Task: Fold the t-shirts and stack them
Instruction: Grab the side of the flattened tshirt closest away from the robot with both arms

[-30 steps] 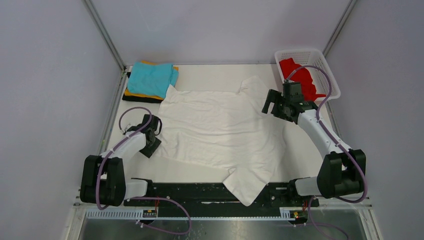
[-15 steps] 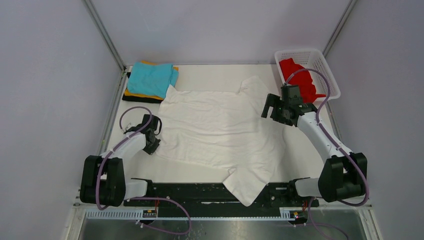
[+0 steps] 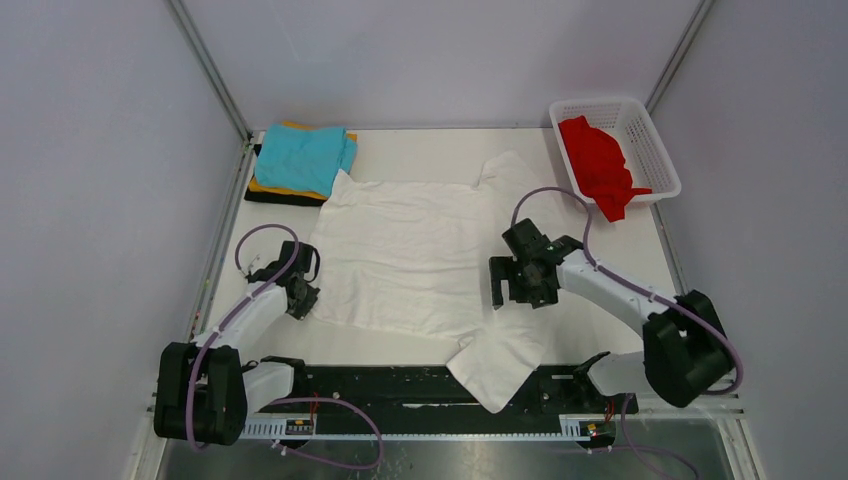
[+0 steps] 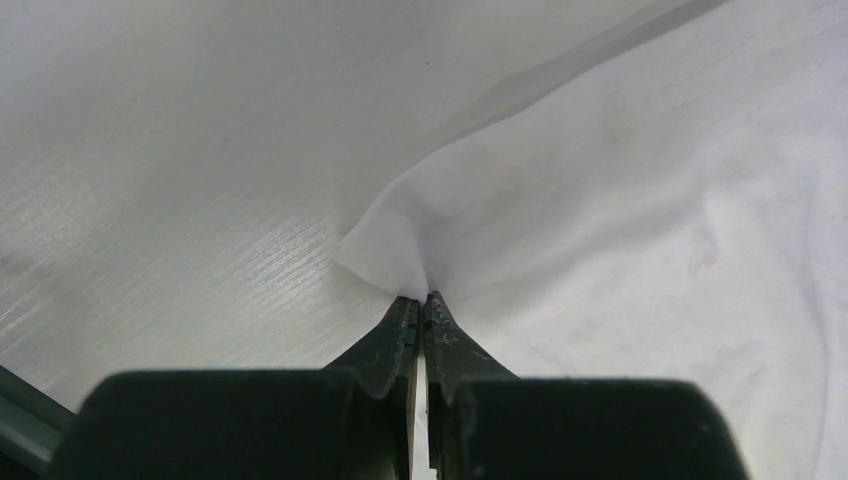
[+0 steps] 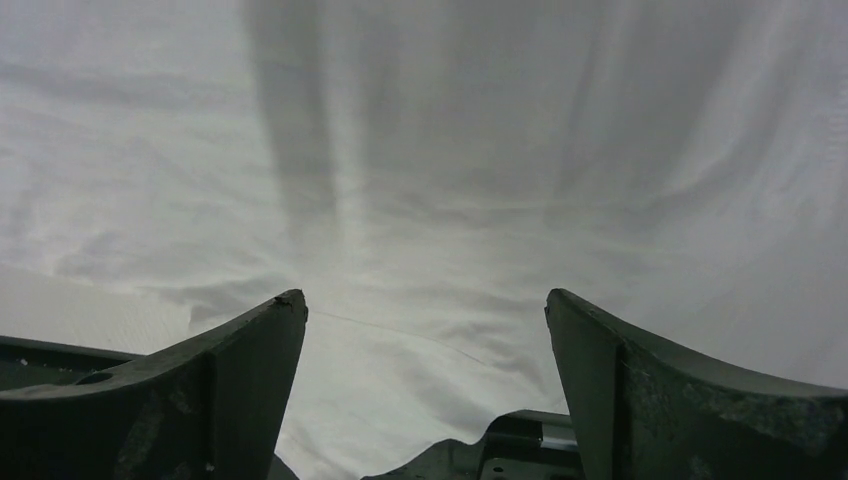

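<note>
The white sleeve's near corner point(image 3: 493, 404) is below my right gripper and closer to my base, so my gripper will move back and down onto it next.
A large white t-shirt point(image 3: 420, 255) lies spread over the middle of the table, one sleeve draped over the front rail. My left gripper point(image 3: 305, 298) is shut on its left edge; the left wrist view shows the gripper's tips point(image 4: 421, 298) pinching a corner of the white cloth point(image 4: 620, 200) just above the table. My right gripper point(image 3: 512, 296) is open and empty, low over the shirt's near right part; in the right wrist view it point(image 5: 425, 300) stands wide over wrinkled white cloth point(image 5: 450, 150). A red t-shirt point(image 3: 595, 165) lies in the basket. A folded teal t-shirt point(image 3: 300, 157) tops orange and black ones.
The white mesh basket point(image 3: 650, 140) stands at the back right corner. The folded stack sits at the back left corner. The black base rail point(image 3: 380, 385) runs along the near edge, partly under the white sleeve. Grey walls and frame posts enclose the table.
My right arm has swung from beside the basket toward the near left and now hovers over the shirt's lower right part. My left gripper has shifted slightly nearer, having just closed on the shirt's edge.
</note>
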Robot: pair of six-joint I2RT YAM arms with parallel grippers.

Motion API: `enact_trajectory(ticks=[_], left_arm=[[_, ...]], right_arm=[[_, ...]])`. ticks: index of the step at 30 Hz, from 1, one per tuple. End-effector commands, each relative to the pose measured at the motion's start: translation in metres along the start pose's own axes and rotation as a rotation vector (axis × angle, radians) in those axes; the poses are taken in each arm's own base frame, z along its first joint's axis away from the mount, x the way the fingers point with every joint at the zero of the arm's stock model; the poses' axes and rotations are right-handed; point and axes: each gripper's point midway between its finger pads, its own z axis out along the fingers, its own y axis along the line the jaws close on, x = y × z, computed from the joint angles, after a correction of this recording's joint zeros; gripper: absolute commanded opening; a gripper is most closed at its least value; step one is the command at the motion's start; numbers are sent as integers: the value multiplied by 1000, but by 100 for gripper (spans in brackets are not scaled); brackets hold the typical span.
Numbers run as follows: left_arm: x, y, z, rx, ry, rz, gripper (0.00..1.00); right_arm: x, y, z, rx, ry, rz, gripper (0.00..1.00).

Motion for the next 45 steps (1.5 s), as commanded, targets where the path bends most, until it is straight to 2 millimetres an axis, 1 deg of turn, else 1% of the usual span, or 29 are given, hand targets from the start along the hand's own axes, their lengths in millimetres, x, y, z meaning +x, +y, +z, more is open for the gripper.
enact_trajectory(ticks=[1,3,5,8,11,13,17,18,20,21,23,25,27,28,29,30,31,34,37,39,40,43,45], left_arm=[[16,8,4,-6,63,14,0],[18,5,4,12,70,6,0],[19,1,3,28,77,-4,0],[18,-3,3,46,80,-9,0],[18,-14,2,87,91,-9,0],[17,-21,1,102,99,-11,0],[15,-30,-1,111,108,-9,0],[14,-32,-1,111,108,-7,0],[13,-34,-2,119,113,-8,0],[13,-35,-3,124,113,-8,0],[13,-36,-5,134,111,-9,0],[13,-35,-5,138,108,-9,0],[13,-35,-6,151,105,-7,0],[14,-35,-7,160,104,-5,0],[14,-35,-7,166,104,-5,0],[14,-35,-8,174,102,-4,0],[14,-36,-9,182,100,-3,0],[11,-35,-12,201,80,-2,0],[8,-31,-13,208,50,3,0],[7,-29,-13,209,40,4,0],[7,-28,-13,210,38,6,0],[9,-27,-13,215,44,6,0],[11,-26,-12,213,46,6,0]], right_arm=[[-9,3,25,28,49,67,99],[-16,-3,38,48,77,118,99],[-25,-5,48,26,103,168,98],[-51,-11,55,6,86,194,99],[-79,-19,61,10,73,207,99],[-93,-24,66,12,84,228,99],[-125,-25,72,0,54,244,100],[-130,-26,71,10,46,240,99],[-139,-29,60,29,17,227,99],[-142,-29,52,33,-4,221,98],[-142,-30,34,33,-48,209,97],[-133,-29,15,48,-83,187,96],[-112,-27,1,77,-94,139,96],[-95,-23,-5,88,-86,99,96],[-83,-18,-8,97,-75,65,96],[-64,-18,-8,111,-49,37,96],[-49,-12,-13,109,-37,9,95],[3,1,-18,99,41,-79,94],[52,5,-19,94,125,-113,91],[77,9,-17,75,167,-135,89],[87,13,-16,58,190,-149,87],[109,23,-8,16,248,-205,84],[116,27,1,1,276,-213,79]])
